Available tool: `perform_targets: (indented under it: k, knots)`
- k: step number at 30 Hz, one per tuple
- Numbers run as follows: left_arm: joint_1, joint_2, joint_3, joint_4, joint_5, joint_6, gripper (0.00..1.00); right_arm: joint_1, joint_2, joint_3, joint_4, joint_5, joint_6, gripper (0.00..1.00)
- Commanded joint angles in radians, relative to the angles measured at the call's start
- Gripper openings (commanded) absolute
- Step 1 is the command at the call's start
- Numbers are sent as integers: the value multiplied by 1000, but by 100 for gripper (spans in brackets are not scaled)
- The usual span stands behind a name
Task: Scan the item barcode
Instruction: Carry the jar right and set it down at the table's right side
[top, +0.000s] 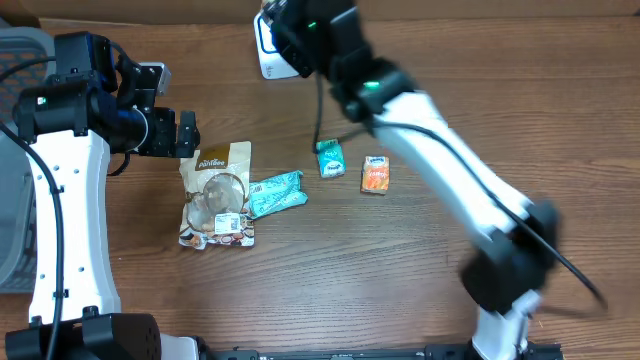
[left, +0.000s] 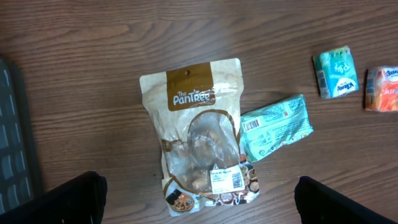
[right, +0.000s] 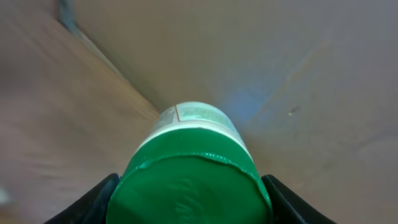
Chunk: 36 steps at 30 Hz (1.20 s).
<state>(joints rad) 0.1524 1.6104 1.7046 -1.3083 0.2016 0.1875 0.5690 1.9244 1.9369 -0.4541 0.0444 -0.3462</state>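
Observation:
Next, my right gripper will swing back and down to release the container, with clear tabletop past the orange box below, to its right in the overhead view.
My right gripper (right: 189, 202) is shut on a round container with a green lid (right: 193, 177). The lid faces the camera, and a white label band shows behind it. In the overhead view that arm reaches to the table's far edge. Its gripper (top: 293, 32) sits next to a white scanner (top: 266, 52), and the arm hides the container there. No barcode shows on the container. My left gripper (top: 186, 134) hangs open over the left of the table, above a brown snack pouch (left: 196, 134), with nothing between its fingers (left: 74, 202).
The pouch (top: 217, 195) lies flat with a teal packet (top: 276, 193) against its right side. A small teal box (top: 330, 157) and an orange box (top: 375, 174) lie mid-table. A grey basket (top: 15, 150) stands at the left edge.

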Motion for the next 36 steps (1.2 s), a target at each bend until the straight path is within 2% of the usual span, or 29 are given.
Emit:
perform_targets:
  k: [1,4,8,15,23,27,36]
  knots:
    - [-2,-12,19,3,0,19,100,-50,-156,21,-141,-180,228,52]
    - [-2,-12,19,3,1,19,100,-114,-225,21,-358,-250,246,52]
    - [-2,-12,19,3,1,19,100,-214,-251,20,-611,-239,245,50]
    - [-2,-12,19,3,1,19,100,-385,-179,-7,-846,-150,246,50]
    - [-2,-12,19,4,1,19,100,-503,-54,-109,-887,-98,247,49]
    - [-2,-12,19,3,1,19,100,-541,6,-163,-843,-3,319,49]
    - [-2,-12,19,3,1,19,100,-602,133,-203,-751,-24,332,50]
